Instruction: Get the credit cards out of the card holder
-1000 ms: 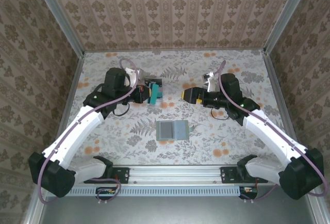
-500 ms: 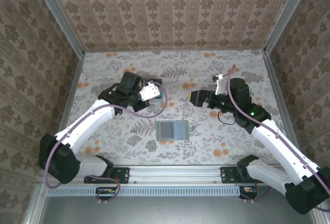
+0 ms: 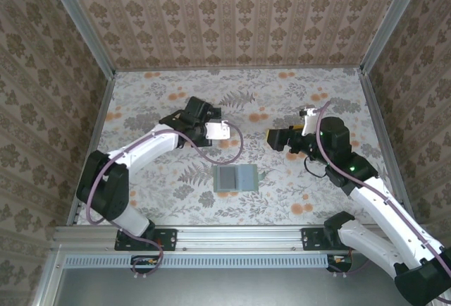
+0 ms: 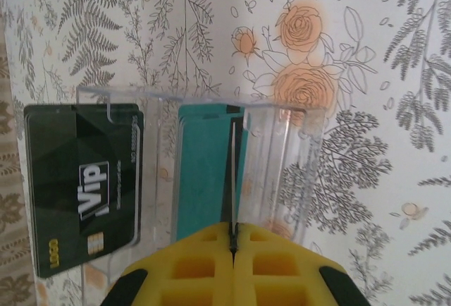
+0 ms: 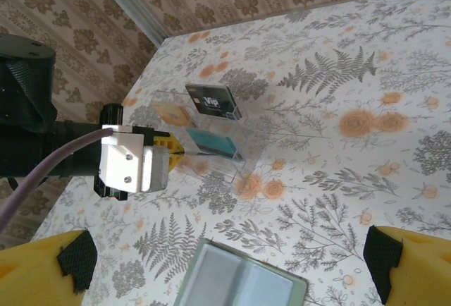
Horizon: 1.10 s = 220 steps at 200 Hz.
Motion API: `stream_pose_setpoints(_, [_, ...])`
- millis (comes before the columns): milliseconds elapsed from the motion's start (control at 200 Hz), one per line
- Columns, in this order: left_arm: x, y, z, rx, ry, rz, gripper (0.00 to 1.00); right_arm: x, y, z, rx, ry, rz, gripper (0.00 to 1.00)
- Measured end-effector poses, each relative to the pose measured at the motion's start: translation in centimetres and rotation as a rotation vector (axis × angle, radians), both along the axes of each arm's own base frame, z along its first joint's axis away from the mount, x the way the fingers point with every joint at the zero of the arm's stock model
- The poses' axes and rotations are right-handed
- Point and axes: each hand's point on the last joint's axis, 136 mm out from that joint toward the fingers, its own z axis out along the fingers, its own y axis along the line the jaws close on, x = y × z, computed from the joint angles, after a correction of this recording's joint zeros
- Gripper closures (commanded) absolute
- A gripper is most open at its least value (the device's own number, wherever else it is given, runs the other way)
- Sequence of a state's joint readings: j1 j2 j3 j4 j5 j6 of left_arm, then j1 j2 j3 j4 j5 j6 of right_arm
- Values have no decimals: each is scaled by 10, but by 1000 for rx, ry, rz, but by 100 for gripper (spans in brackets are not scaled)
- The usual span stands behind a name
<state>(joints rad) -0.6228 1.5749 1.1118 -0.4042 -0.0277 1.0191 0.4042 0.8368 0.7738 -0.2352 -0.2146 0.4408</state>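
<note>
The thin credit card in the left gripper should next come down toward the clear tray (image 4: 299, 158), above the section with the teal card, and be released there.
The card holder (image 3: 236, 178) lies open on the table, its pale grey pockets facing up; it also sits at the bottom of the right wrist view (image 5: 239, 283). My left gripper (image 4: 233, 230) is shut on a thin credit card (image 4: 232, 172) seen edge-on, held upright over a clear tray (image 4: 299, 158). In that tray lie a teal card (image 4: 204, 179) and a black "VIP" card (image 4: 81, 186). From above, the left gripper (image 3: 215, 131) hangs over the tray, behind the card holder. My right gripper (image 3: 272, 137) stands open and empty, right of the tray and above the card holder.
The right wrist view has the clear tray (image 5: 257, 147) with the black card (image 5: 211, 101) and teal card (image 5: 211, 142), and the left gripper's yellow fingers (image 5: 165, 156) at its near side. Patterned walls close the table in at the back and sides.
The left gripper has swung right and turned over the clear tray, carrying its card. The right arm has drawn back to the right, away from the tray.
</note>
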Motion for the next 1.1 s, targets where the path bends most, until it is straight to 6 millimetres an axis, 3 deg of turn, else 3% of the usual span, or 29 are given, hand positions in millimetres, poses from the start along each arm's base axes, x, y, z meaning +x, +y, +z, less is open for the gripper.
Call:
stream_pose_setpoints(225, [13, -6, -2, 19, -32, -22, 100, 3, -3, -4, -13, 8, -14, 0])
stream_pose_setpoints(710, [16, -6, -25, 60, 0, -29, 100, 9, -1, -17, -33, 42, -13, 0])
stream_pose_setpoints(840, [16, -5, -33, 71, 16, -22, 91, 9, -1, -17, -34, 43, -13, 0])
stream_pose_setpoints(1100, [27, -7, -31, 65, 1, 14, 84, 10, -2, -17, -34, 44, -16, 0])
